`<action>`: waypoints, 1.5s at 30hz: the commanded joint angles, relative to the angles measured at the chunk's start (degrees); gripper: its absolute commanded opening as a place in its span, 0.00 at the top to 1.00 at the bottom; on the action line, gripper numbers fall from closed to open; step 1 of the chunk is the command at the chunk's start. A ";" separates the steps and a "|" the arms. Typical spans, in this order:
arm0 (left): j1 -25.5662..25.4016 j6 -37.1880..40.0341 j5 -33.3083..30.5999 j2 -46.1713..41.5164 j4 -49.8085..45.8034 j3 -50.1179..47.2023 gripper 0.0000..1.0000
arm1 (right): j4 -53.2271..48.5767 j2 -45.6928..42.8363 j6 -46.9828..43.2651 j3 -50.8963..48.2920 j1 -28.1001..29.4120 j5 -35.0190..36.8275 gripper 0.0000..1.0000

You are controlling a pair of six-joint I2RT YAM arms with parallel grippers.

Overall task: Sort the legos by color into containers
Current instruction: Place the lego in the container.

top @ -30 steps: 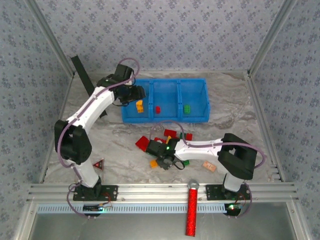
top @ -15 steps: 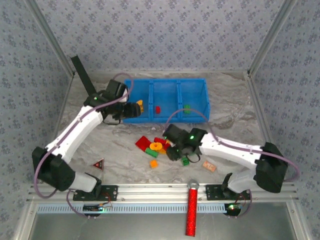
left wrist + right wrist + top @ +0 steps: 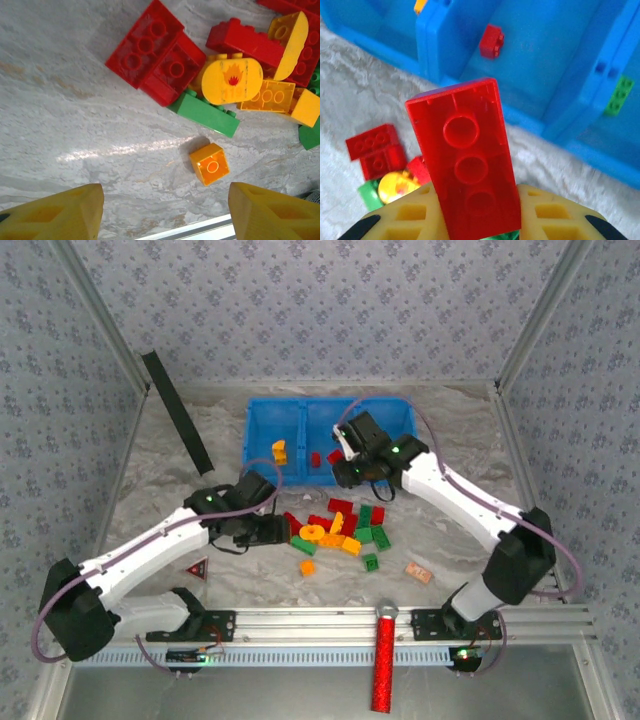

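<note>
I will next move my right gripper outward and down to let go of the brick in the bin's middle section (image 3: 322,444) (image 3: 526,62), which is outward and below it and already has a red one in it.
The legos lie in a pile (image 3: 335,528) of red, green and yellow bricks in front of the blue containers (image 3: 262,476). My right gripper (image 3: 475,220) is shut on a long red brick (image 3: 467,165), held upright over the table just before the bin's front wall (image 3: 530,122). In the top view this gripper (image 3: 345,472) is at the middle compartment's front. My left gripper (image 3: 165,215) is open above bare table, with a small orange brick (image 3: 210,164) between and beyond its fingertips (image 3: 50,212). It hovers (image 3: 272,532) at the pile's left edge.
The bin holds a yellow brick (image 3: 279,451), a red brick (image 3: 491,41) and a green brick (image 3: 617,95), one per compartment. A peach block (image 3: 419,572), a red-and-black triangle (image 3: 197,567), a black strip (image 3: 177,410) and a red handle (image 3: 384,660) lie around.
My left arm swung from the bin's left compartment down to the pile's left side. My right arm rose from the pile toward the bin, carrying the red brick.
</note>
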 commanded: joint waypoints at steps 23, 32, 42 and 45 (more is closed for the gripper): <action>-14.18 -11.82 1.93 15.43 11.16 0.57 0.32 | 3.54 33.27 -8.08 22.83 -2.08 2.47 0.77; -15.54 -13.04 2.40 19.10 11.35 2.18 0.32 | 4.08 34.67 -8.19 21.40 -2.26 2.42 0.73; -16.51 -12.19 2.43 25.06 8.14 5.68 0.32 | 5.71 34.50 -8.25 19.70 -2.77 1.37 0.70; -16.51 -11.95 2.43 26.20 8.14 5.97 0.32 | 5.85 34.50 -8.34 19.62 -2.91 1.22 0.67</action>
